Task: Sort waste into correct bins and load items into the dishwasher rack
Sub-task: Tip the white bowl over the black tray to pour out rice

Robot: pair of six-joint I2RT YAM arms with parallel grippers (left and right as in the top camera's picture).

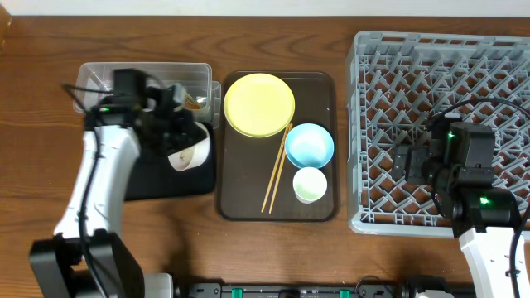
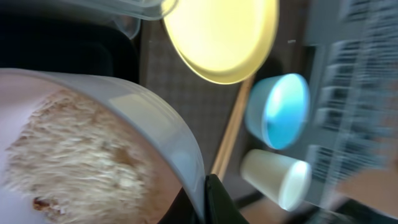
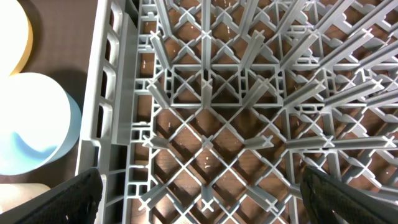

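Note:
My left gripper turns to empty the bowl next, as rice-like scraps remain inside. Then it lowers the bowl onto the bare spot beside the chopsticks and releases it.
My left gripper (image 1: pixel 178 136) is shut on the rim of the white bowl (image 1: pixel 189 154) and holds it tilted over the black tray (image 1: pixel 178 184). In the left wrist view my left gripper (image 2: pixel 205 200) pinches the bowl's wall (image 2: pixel 155 118), with rice-like scraps (image 2: pixel 74 155) inside. The clear tub (image 1: pixel 141 79) stands behind it, with a small coloured piece (image 1: pixel 194 102) at its right end. My right gripper (image 1: pixel 412 162) hovers open and empty over the grey rack (image 1: pixel 439 74), its fingers (image 3: pixel 202 199) spread above the lattice (image 3: pixel 249 93). The white crumpled scrap is not in view.
The brown serving tray (image 1: pixel 319 87) holds the yellow plate (image 1: pixel 259 103), the blue bowl (image 1: pixel 309 143), the pale cup (image 1: pixel 309 184) and the chopsticks (image 1: pixel 276 170). All four also show in the left wrist view: plate (image 2: pixel 217 37), bowl (image 2: pixel 280 109), cup (image 2: pixel 277 177), chopsticks (image 2: pixel 230 134).

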